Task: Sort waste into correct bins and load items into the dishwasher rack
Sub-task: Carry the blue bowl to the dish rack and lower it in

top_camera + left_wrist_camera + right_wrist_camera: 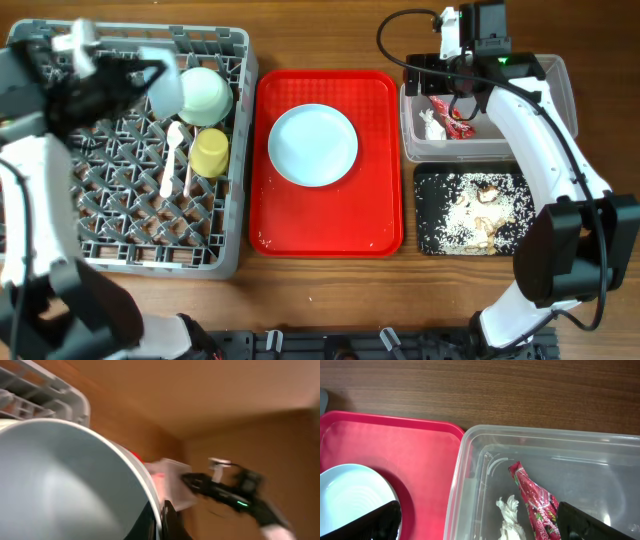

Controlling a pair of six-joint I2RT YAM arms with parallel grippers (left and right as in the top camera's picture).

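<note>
The left gripper should move the pale bowl back and down onto empty rack wires beside the white spoon (172,158) and let go of the bowl's rim, because the pegs are below and back of the bowl.
My left gripper (150,75) is shut on the rim of a pale bowl (65,480), holding it tilted over the back of the grey dishwasher rack (60,235). My fingers (164,519) pinch the bowl's edge. A second bowl (207,94), a yellow cup (210,152), a white spoon (172,158) and a fork (188,178) lie in the rack. The pale blue plate (313,145) sits on the red tray (330,235). My right gripper (485,525) is open and empty above the clear tub (520,145), which holds the red wrapper (535,500) and the white paper scrap (509,515).
The black tray (428,215) in front of the clear tub holds rice-like crumbs (470,215). The red tray lies between the rack and the two bins. Bare wooden table runs along the front edge and behind the trays.
</note>
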